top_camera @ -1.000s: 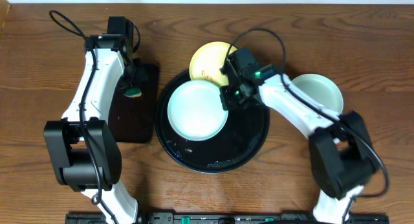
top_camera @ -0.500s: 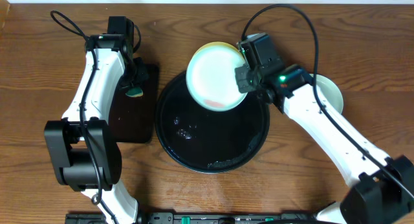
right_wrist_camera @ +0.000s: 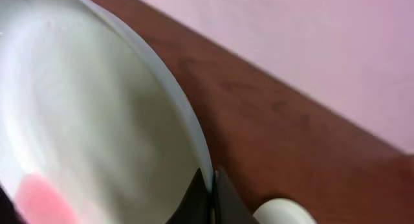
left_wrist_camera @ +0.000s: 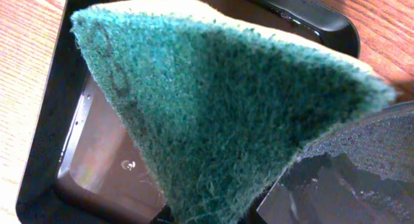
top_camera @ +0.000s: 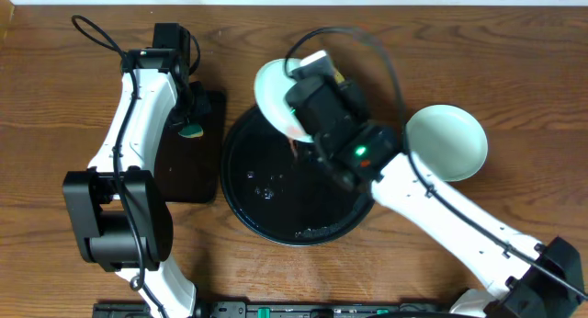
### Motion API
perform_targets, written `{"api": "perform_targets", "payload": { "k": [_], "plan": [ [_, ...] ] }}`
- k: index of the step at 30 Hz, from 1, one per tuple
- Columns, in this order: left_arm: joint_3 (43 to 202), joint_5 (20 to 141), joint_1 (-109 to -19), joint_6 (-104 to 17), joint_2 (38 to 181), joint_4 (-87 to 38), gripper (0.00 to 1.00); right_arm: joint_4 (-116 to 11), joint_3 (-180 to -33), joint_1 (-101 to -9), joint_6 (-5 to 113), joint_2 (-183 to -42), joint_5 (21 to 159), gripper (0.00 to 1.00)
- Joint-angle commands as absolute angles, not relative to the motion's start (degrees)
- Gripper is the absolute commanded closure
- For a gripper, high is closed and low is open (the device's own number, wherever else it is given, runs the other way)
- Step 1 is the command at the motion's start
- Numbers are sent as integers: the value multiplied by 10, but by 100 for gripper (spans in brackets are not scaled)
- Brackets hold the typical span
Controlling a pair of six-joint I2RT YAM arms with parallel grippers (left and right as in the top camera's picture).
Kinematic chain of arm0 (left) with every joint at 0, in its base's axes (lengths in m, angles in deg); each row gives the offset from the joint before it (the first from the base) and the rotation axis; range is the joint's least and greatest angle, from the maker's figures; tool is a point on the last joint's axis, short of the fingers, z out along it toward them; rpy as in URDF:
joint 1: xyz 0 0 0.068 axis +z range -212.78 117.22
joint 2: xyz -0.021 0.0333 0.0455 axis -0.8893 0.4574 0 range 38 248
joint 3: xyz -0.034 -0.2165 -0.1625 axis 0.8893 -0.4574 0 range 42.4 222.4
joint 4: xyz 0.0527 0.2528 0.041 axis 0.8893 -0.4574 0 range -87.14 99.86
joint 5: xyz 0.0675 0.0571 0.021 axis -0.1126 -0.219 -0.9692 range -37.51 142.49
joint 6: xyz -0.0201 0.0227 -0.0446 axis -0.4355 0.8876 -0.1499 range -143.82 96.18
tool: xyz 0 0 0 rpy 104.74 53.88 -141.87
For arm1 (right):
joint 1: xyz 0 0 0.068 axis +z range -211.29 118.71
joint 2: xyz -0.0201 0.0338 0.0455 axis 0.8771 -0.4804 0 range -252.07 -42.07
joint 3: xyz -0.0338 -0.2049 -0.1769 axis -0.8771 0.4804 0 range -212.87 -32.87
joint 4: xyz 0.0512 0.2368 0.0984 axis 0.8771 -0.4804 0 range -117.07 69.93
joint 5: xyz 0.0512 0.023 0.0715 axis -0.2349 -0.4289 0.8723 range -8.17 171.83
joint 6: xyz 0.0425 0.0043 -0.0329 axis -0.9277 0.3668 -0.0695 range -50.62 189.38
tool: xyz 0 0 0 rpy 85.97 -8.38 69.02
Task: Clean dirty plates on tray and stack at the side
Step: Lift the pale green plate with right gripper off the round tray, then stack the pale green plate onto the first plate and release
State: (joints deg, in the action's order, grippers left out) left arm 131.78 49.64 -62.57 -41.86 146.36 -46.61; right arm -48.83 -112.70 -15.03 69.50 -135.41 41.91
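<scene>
The plate lies below my right gripper, to its right in the overhead view, so next I should swing my right gripper across and down onto the second mint-blue plate and let go of the plate's rim.
My right gripper is shut on the rim of a pale mint-blue plate and holds it tilted, raised above the back edge of the round black tray. The right wrist view shows the jaws pinching the plate's rim, with a reddish smear low on its face. A second mint-blue plate lies on the table to the right. The yellow plate is hidden. My left gripper is shut on a green scouring sponge over the rectangular tray.
The smaller rectangular black tray lies left of the round tray, under the sponge, and also shows in the left wrist view. Water droplets sit on the round tray's floor. My right arm crosses the tray's right side.
My right gripper has lifted the mint-blue plate off the round tray, carried it back, and tilted it up. The yellow plate is now covered. The left arm has not moved.
</scene>
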Motion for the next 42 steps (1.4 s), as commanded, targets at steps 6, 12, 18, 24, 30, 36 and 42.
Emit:
{"api": "perform_targets", "payload": {
  "k": [6,12,18,24,30,36,42],
  "plan": [
    [1326,499,-625,-422,1466,-464,92,-471,-1140,-120,729,-1343,331,99],
    [1326,499,-625,-422,1466,-465,92,-475,-1140,-121,728,-1343,332,99],
    [1326,499,-625,-422,1466,-465,92,-499,-1136,-143,690,-1344,410,99],
    [1326,500,-625,-422,1466,-467,92,-530,-1136,-229,602,-1344,522,99],
    [1322,500,-625,-422,1466,-469,92,-563,-1137,-371,532,-1344,685,99],
    [1320,500,-625,-422,1466,-468,92,-598,-1136,-500,505,-1353,762,99],
    [1320,500,-625,-422,1466,-463,92,-635,-1136,-565,482,-1389,763,99]
  ]
}}
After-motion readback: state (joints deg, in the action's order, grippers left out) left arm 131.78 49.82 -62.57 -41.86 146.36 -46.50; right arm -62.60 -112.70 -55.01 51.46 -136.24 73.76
